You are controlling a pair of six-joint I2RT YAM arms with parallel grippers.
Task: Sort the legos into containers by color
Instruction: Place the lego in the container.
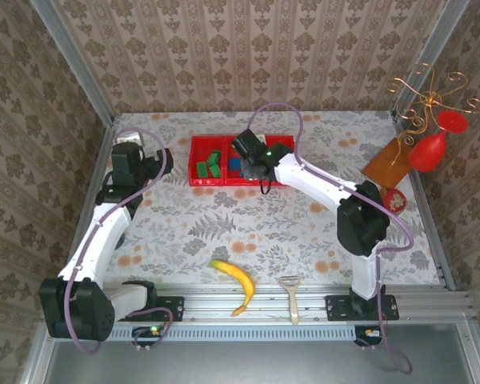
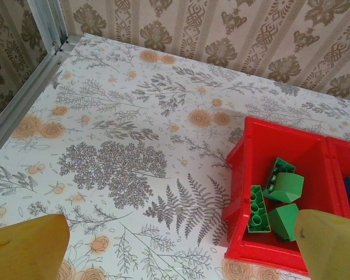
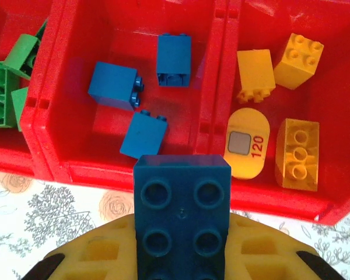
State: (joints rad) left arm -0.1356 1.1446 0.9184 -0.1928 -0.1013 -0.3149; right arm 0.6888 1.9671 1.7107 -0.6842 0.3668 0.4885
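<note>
My right gripper will next move outward and down to let go of the dark blue brick, because the tray's middle section of blue bricks is outward of my fingers and below.
The red three-compartment tray lies at the back middle of the table. Its left compartment holds green bricks, the middle one three blue bricks, the right one orange-yellow bricks and a rounded piece marked 120. My right gripper is shut on a dark blue brick, studs toward the camera, hanging over the tray's near wall in front of the middle compartment. My left gripper stands open over bare cloth just left of the tray, nothing between its fingers.
A yellow banana and a peeler lie near the front rail. At the back right stand a red goblet ornament, a copper wire stand, a wooden board and a small bowl.
</note>
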